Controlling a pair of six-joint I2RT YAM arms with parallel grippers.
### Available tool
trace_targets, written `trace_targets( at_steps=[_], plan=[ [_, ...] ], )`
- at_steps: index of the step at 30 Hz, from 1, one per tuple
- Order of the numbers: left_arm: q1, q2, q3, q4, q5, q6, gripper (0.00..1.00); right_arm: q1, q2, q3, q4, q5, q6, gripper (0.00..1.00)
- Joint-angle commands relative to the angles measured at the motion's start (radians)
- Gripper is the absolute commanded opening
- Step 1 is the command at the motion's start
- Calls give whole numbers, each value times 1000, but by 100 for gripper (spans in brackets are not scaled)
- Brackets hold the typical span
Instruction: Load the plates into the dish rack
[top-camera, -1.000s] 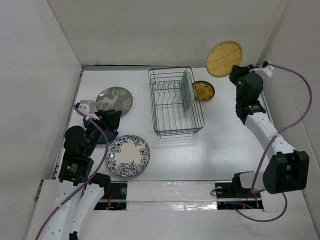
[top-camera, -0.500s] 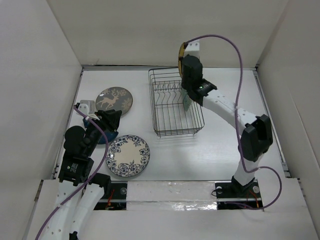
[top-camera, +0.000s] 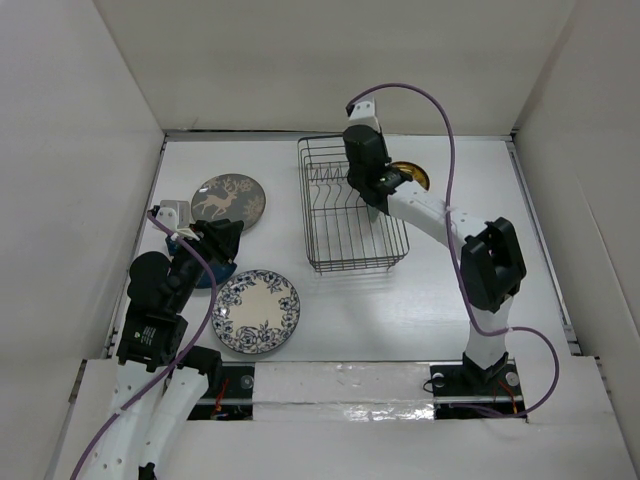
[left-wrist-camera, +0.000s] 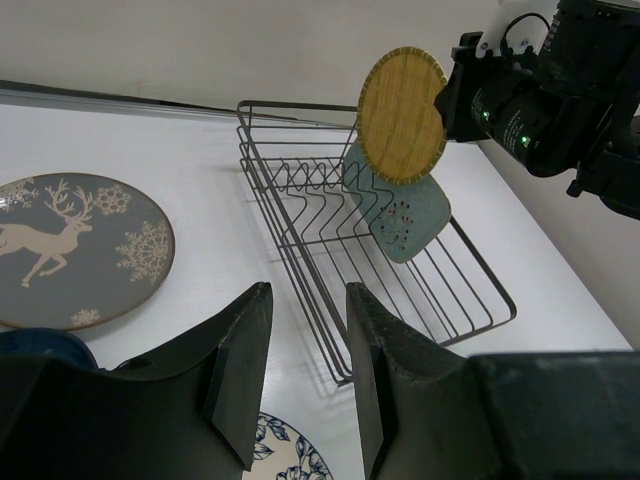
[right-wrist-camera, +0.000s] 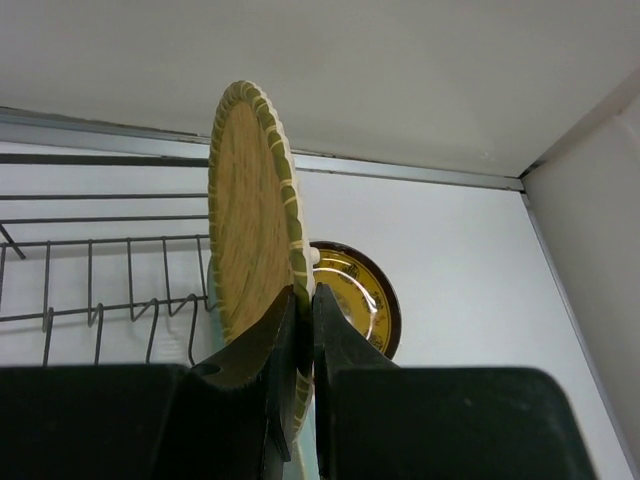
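Observation:
My right gripper lowers the yellow round plate straight into the slots beside the pale green plate next, since it still hangs on edge above the rack's wires.
My right gripper (top-camera: 362, 150) is shut on the rim of the yellow round plate (right-wrist-camera: 255, 210) and holds it on edge over the back of the dish rack (top-camera: 352, 268). The plate also shows in the left wrist view (left-wrist-camera: 402, 115), just above the pale green plate (left-wrist-camera: 405, 215) that stands in the rack (left-wrist-camera: 330, 300). The amber plate (top-camera: 410, 175) lies right of the rack. The deer plate (top-camera: 228, 200) and floral plate (top-camera: 256, 311) lie at the left. My left gripper (top-camera: 222, 242) is open and empty over the dark blue plate (top-camera: 198, 274).
White walls enclose the table on the left, back and right. The right arm's purple cable (top-camera: 440, 110) arcs above the rack. The right forearm (top-camera: 430, 215) crosses the rack's right side.
The right arm swung the yellow plate from the back right corner leftwards to the rack and lowered it towards the rack. The left arm has not moved.

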Motion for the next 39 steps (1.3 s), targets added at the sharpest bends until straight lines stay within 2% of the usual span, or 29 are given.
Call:
trace_targets(
  at_steps=[1, 7, 16, 19, 23, 26, 31, 32, 33, 35, 36, 39],
  plan=[
    [-5, 0, 18, 33, 1, 10, 32, 13, -21, -20, 16, 18, 71, 0],
    [-5, 0, 16, 32, 3, 10, 33, 44, 8, -81, 2, -12, 156, 0],
    [-5, -1, 16, 32, 3, 10, 33, 67, 42, -106, -7, 10, 187, 0],
    [-5, -3, 16, 32, 0, 10, 32, 67, 30, -124, -31, -5, 274, 0],
    [-5, 3, 18, 33, 3, 8, 33, 56, -21, -135, -62, -27, 320, 50],
    [-5, 5, 16, 33, 3, 8, 33, 30, -110, -147, -65, -102, 343, 63],
    [-5, 8, 18, 33, 1, 10, 33, -53, -275, -254, -30, -324, 415, 65],
    [-5, 10, 16, 33, 1, 10, 33, -94, -335, -290, 37, -353, 430, 63],
    [-5, 10, 18, 35, 1, 10, 33, -117, -363, -325, 71, -381, 443, 55],
    [-5, 14, 16, 36, 3, 10, 33, -172, -403, -429, 144, -443, 512, 27],
    [-5, 14, 16, 35, 6, 8, 33, -232, -421, -460, 169, -459, 538, 1],
    [-5, 17, 16, 38, 9, 8, 33, -373, -367, -537, 219, -548, 644, 0]
  ],
)
